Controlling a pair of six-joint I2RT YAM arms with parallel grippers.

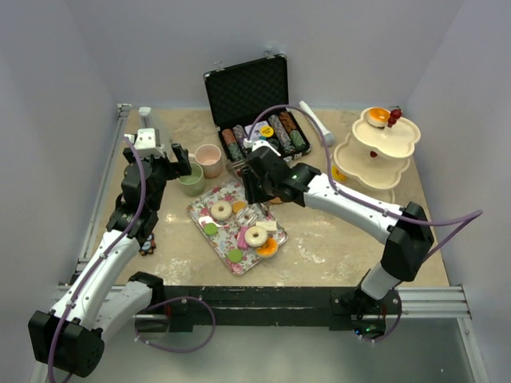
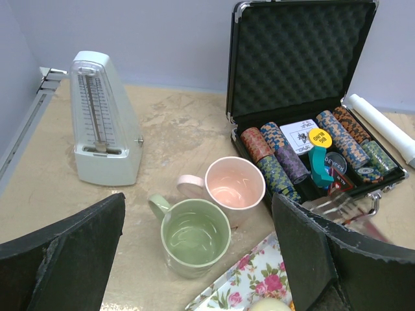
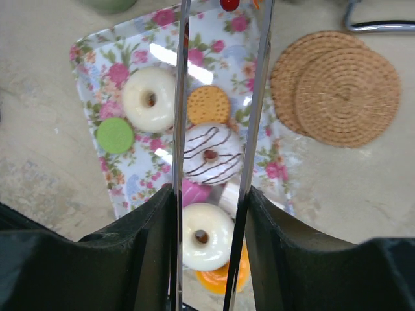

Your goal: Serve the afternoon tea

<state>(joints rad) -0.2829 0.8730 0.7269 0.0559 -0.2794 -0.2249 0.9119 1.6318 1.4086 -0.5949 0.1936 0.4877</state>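
Note:
I need to move my right gripper to the right in the top view next and release the food with the red ball from the tongs over the cream stand's middle shelf, because the shelf's edge is bare.
My left gripper is open and empty, high up and just left of the green cup and the pink cup, which stand side by side at the tray's far left. My right gripper is shut on metal tongs above the floral tray. Between the tong arms is food with a red ball, and on the tray below lie a chocolate-striped donut and a white donut. Another white donut, a green macaron and a round tan cracker lie nearby. The cream stand at the far right carries a cherry cake.
An open black case of poker chips stands at the back, close behind the cups. A white metronome is at the back left. Two wicker coasters lie right of the tray. A white roll lies beside the case.

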